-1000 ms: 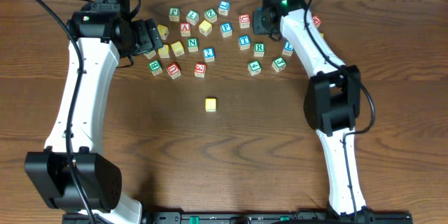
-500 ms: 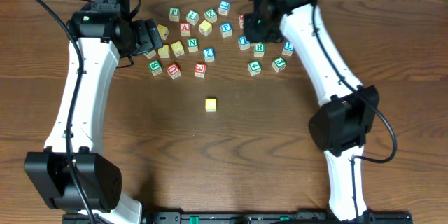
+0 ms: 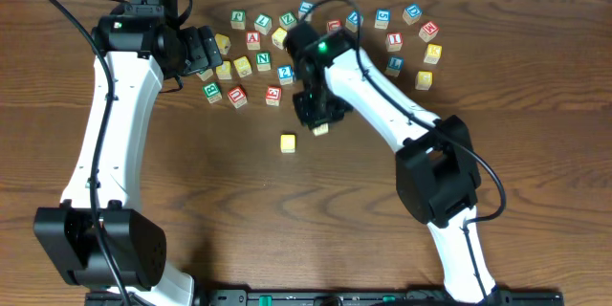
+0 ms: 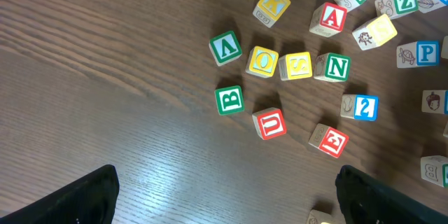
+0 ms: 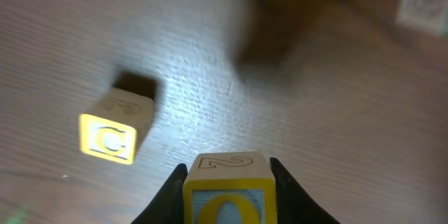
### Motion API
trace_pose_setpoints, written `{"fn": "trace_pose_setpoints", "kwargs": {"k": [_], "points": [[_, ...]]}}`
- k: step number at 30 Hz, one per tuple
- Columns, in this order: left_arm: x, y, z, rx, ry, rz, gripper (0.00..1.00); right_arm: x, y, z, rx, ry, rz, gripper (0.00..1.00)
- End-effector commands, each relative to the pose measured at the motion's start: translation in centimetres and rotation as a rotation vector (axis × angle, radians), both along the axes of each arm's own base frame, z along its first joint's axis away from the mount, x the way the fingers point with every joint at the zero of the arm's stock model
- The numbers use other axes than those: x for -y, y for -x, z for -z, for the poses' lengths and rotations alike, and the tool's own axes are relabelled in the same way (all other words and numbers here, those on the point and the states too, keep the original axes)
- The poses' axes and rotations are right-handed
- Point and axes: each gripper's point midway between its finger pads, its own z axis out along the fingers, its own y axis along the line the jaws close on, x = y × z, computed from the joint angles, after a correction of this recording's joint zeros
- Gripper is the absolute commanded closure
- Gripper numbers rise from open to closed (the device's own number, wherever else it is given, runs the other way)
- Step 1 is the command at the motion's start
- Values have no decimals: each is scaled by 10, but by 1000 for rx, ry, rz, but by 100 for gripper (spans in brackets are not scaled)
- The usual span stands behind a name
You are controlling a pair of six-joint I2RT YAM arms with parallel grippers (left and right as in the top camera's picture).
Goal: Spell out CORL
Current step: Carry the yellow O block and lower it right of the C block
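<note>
I should next move my right gripper back, toward the C cube (image 3: 288,142) and down, to put the O cube on the bare table beside the C cube.
A yellow C cube (image 3: 288,142) lies alone in the middle of the table; in the right wrist view the C cube (image 5: 112,131) is ahead and to the left. My right gripper (image 3: 316,122) hangs just right of it, shut on a yellow-framed O cube (image 5: 228,185); both fingers press the cube's sides. The O cube (image 3: 321,130) shows below the wrist from overhead. The blue-framed L cube (image 3: 394,64) sits at the back right. The R cube is hidden under my right arm. My left gripper (image 3: 205,50) is open over the back-left cubes, its jaws wide apart with nothing between them (image 4: 227,194).
Loose letter cubes are scattered along the back: a green N (image 4: 332,67), red A (image 4: 332,18), another yellow O (image 4: 262,61), S, B, U and others. More cubes (image 3: 424,78) lie at the back right. My right arm stretches across the back middle.
My right arm swung from the back-right cubes toward the table's middle, bringing the O cube down beside the C cube. The left arm stayed still.
</note>
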Motion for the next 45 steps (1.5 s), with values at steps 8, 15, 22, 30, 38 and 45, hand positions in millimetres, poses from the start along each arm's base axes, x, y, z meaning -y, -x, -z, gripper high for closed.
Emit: {"fn": "trace_pose_setpoints", "kwargs": {"k": [8, 15, 22, 30, 38, 45], "points": [[0, 0, -2, 5, -3, -5, 2, -14, 28, 37, -33, 18, 70, 81], [0, 0, -2, 5, -3, -5, 2, -21, 26, 41, -19, 0, 126, 82], [0, 0, -2, 5, -3, -5, 2, -26, 25, 43, -11, -10, 161, 77], [0, 0, -2, 5, -3, -5, 2, -31, 30, 42, -33, -35, 156, 70], [0, 0, -2, 5, -3, -5, 2, -29, 33, 42, -43, -24, 135, 53], [0, 0, -2, 5, -3, -5, 2, -27, 29, 42, -31, -24, 129, 54]]}}
